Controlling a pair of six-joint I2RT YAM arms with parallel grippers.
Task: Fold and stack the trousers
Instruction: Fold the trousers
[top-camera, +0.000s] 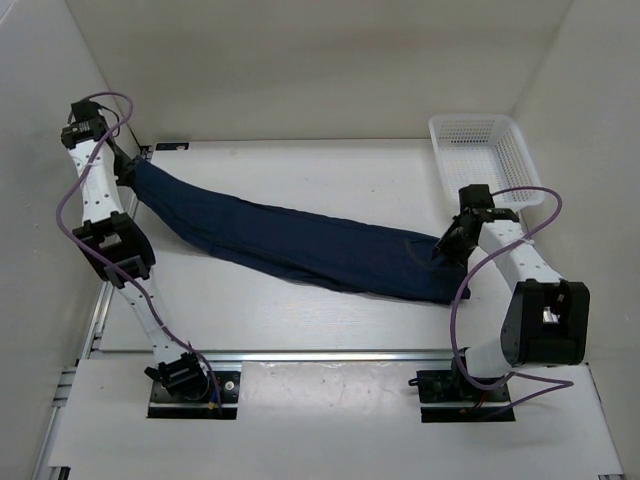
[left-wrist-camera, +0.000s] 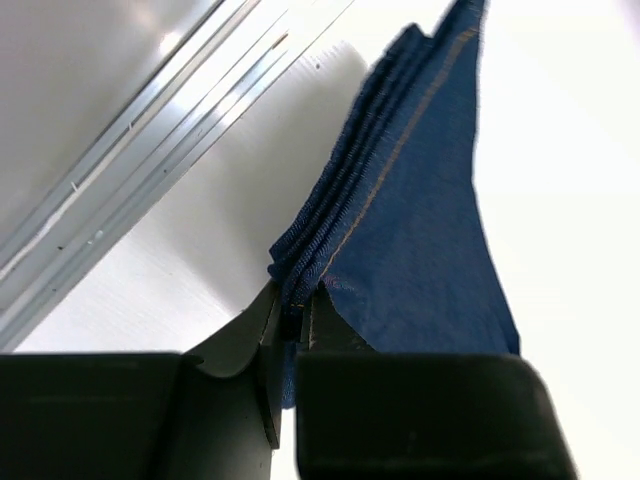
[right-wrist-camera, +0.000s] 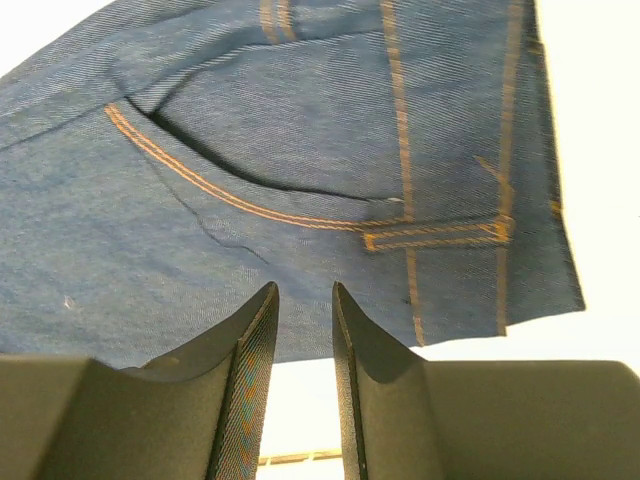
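Observation:
To the right of my left gripper in the top view lies the middle of the outstretched trousers (top-camera: 316, 248), so I will fold the leg hems over onto it and release.
The dark navy trousers (top-camera: 300, 245) lie stretched across the table from the far left corner to the right, folded lengthwise. At the far left corner my left gripper (top-camera: 125, 165) is shut on the stacked leg hems. The left wrist view shows several denim layers (left-wrist-camera: 420, 250) pinched between the jaws of the left gripper (left-wrist-camera: 297, 300). My right gripper (top-camera: 447, 250) is at the waist end. In the right wrist view the right gripper (right-wrist-camera: 303, 290) stands open with an empty gap, its tips just short of the pocket and waistband of the trousers (right-wrist-camera: 300, 150).
A white mesh basket (top-camera: 485, 150) stands at the back right, just behind the right arm. A metal rail (left-wrist-camera: 130, 160) runs along the table's left edge close to the left gripper. White walls close in the left, back and right sides.

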